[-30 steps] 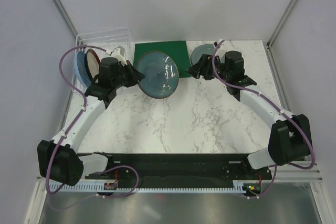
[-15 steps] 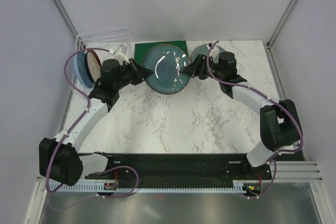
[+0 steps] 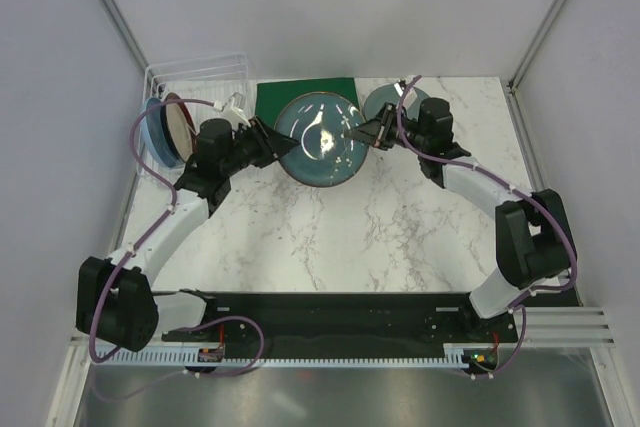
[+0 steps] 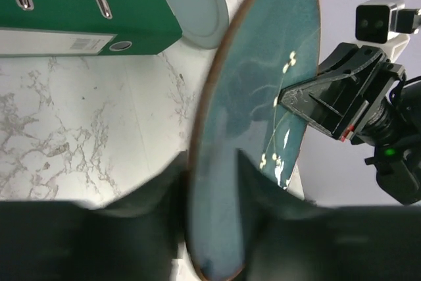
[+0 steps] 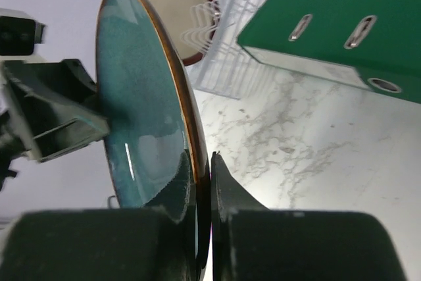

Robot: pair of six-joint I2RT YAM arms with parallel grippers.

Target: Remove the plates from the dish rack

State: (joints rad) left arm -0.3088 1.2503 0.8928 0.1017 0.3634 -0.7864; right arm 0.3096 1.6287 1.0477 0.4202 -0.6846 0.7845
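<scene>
My right gripper moves outward to the right in the top view next, then lowers the dark plate onto the grey-green one (image 3: 393, 101), which lies flat.
A dark grey-blue plate (image 3: 318, 139) hangs tilted above the table between both grippers. My right gripper (image 3: 362, 130) is shut on its right rim, the fingers (image 5: 223, 182) pinching the edge of the plate (image 5: 138, 97). My left gripper (image 3: 272, 142) is at the left rim. Its jaws stand slightly apart around the plate (image 4: 263, 116), no longer pressing it. A reddish-brown plate (image 3: 178, 122) and a light blue plate (image 3: 155, 132) stand on edge in the dish rack (image 3: 195, 75) at the back left. A grey-green plate (image 3: 385, 102) lies flat at the back, right of centre.
A green binder (image 3: 300, 95) lies at the back, partly under the held plate, with the rack to its left and the grey-green plate beside its right end. White marble table (image 3: 330, 237) stretches in front of the arms. Grey walls close in on both sides.
The right gripper has moved in and shut on the plate's right rim. The left gripper's jaws have loosened on the left rim. The plate has shifted slightly toward the centre.
</scene>
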